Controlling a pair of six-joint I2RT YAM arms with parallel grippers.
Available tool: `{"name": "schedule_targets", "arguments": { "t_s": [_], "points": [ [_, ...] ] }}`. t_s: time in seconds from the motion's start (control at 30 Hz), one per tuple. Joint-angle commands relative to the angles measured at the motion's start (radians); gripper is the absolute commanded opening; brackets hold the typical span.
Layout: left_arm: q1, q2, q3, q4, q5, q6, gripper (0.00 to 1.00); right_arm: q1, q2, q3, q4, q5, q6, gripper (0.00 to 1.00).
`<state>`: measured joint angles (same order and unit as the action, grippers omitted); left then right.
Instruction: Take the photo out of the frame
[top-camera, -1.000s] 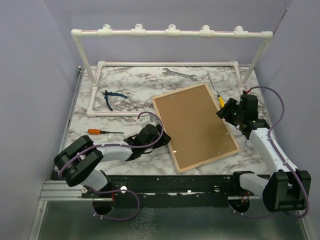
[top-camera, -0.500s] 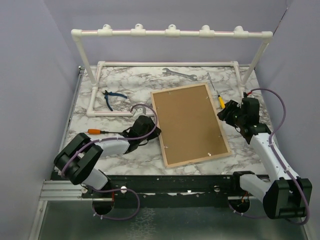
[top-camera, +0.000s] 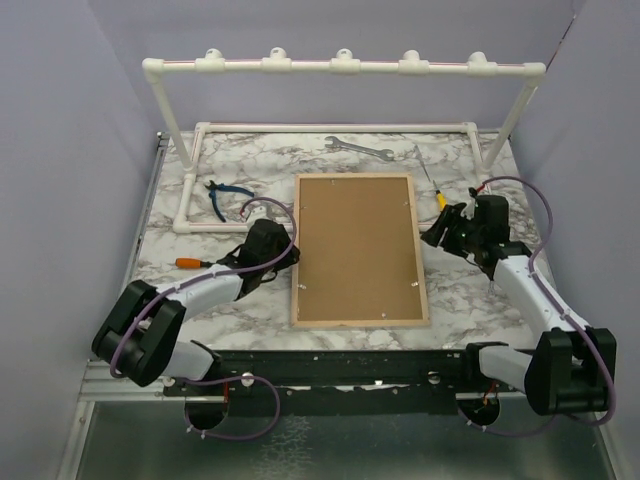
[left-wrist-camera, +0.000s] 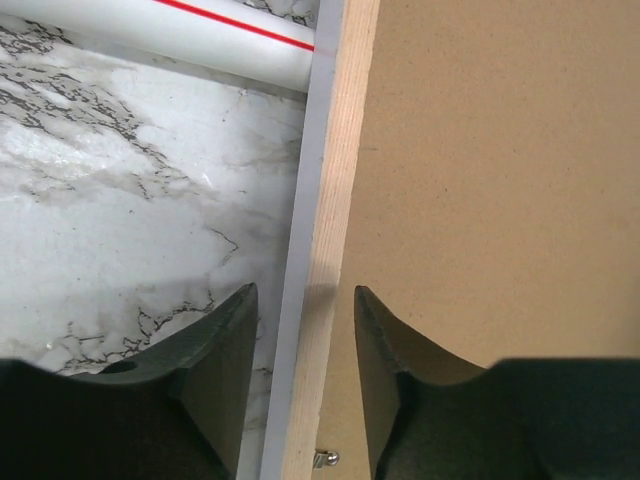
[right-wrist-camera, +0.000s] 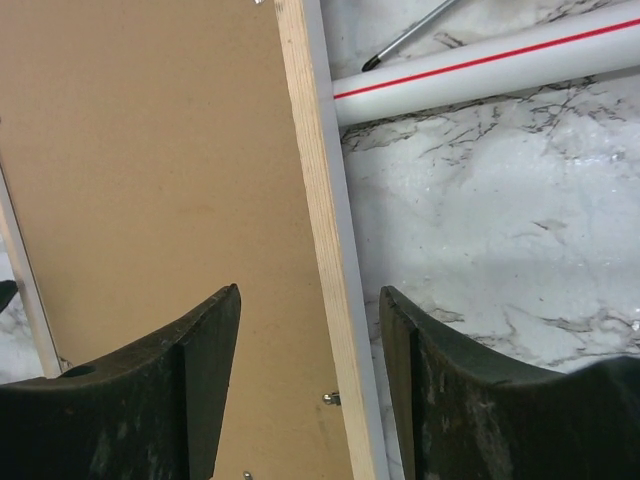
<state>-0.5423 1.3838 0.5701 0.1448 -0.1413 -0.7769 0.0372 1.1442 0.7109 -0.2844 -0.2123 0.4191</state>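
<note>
The right gripper will next lift outward past the base tube and move down onto the yellow screwdriver's handle (top-camera: 441, 199), because metal tabs still lie over the backing board's edge.
The frame (top-camera: 360, 250) lies face down in the middle of the table, square to the table edge, brown fibreboard back and light wood rim up. The photo is hidden under the backing. My left gripper (top-camera: 287, 258) is at the frame's left edge; in the left wrist view its jaws (left-wrist-camera: 305, 300) stand open astride the wood rim (left-wrist-camera: 325, 250), one finger over the marble, one over the board. My right gripper (top-camera: 432, 236) is at the right edge, open (right-wrist-camera: 310, 300) astride the rim (right-wrist-camera: 325, 220) in the same way. Small metal tabs (right-wrist-camera: 330, 398) sit along the rim.
A white pipe rack (top-camera: 340, 66) spans the back, its base tube (top-camera: 240, 226) near the frame's top left. A wrench (top-camera: 358, 147), blue pliers (top-camera: 225, 195), an orange screwdriver (top-camera: 190, 262) and a yellow screwdriver (top-camera: 438, 195) lie around the frame.
The frame has turned clockwise from a tilt to square with the table and slid left. Both grippers moved with its edges, the left one up and leftward.
</note>
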Motion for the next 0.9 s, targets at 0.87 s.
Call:
{"name": "schedule_targets", "arguments": {
  "t_s": [0.87],
  "points": [
    [0.019, -0.302, -0.010, -0.251, -0.084, 0.049, 0.72, -0.005, -0.010, 0.007, 0.169, 0.136, -0.012, 0.57]
  ]
}}
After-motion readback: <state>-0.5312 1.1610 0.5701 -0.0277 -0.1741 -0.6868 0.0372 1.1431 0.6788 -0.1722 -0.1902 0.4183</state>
